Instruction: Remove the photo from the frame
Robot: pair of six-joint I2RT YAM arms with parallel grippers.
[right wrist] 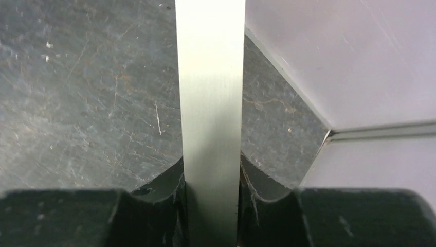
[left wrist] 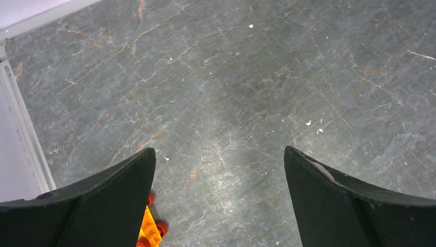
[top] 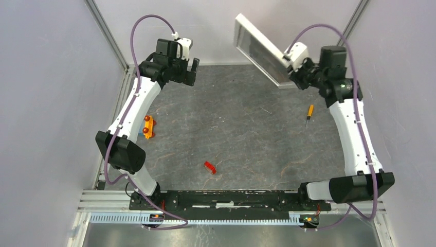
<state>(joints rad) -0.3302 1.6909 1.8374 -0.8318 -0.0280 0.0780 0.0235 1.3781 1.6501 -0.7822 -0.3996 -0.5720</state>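
Observation:
My right gripper has bare tabletop below and to its left in the top view, so it will bring the frame (top: pixel 259 49) back and down, pane underneath, and release.
My right gripper (top: pixel 288 64) is shut on the frame (top: pixel 259 49) and holds it tilted in the air over the table's back right. The frame has a white border around a dark grey pane; I cannot make out the photo in it. In the right wrist view the frame's pale edge (right wrist: pixel 211 92) runs straight up from between my closed fingers (right wrist: pixel 169 195), with the gripper (right wrist: pixel 211 190) clamped on it. My left gripper (top: pixel 191 71) is open and empty above the back left of the table. In the left wrist view the gripper (left wrist: pixel 220 154) has mostly bare table between its fingers.
An orange toy with red wheels (top: pixel 148 126) lies at the left, partly under my left finger (left wrist: pixel 149 231). A red brick (top: pixel 209 167) lies near the front centre. An orange-handled screwdriver (top: pixel 309 111) lies at the right. Grey walls close in the table (top: pixel 231 118).

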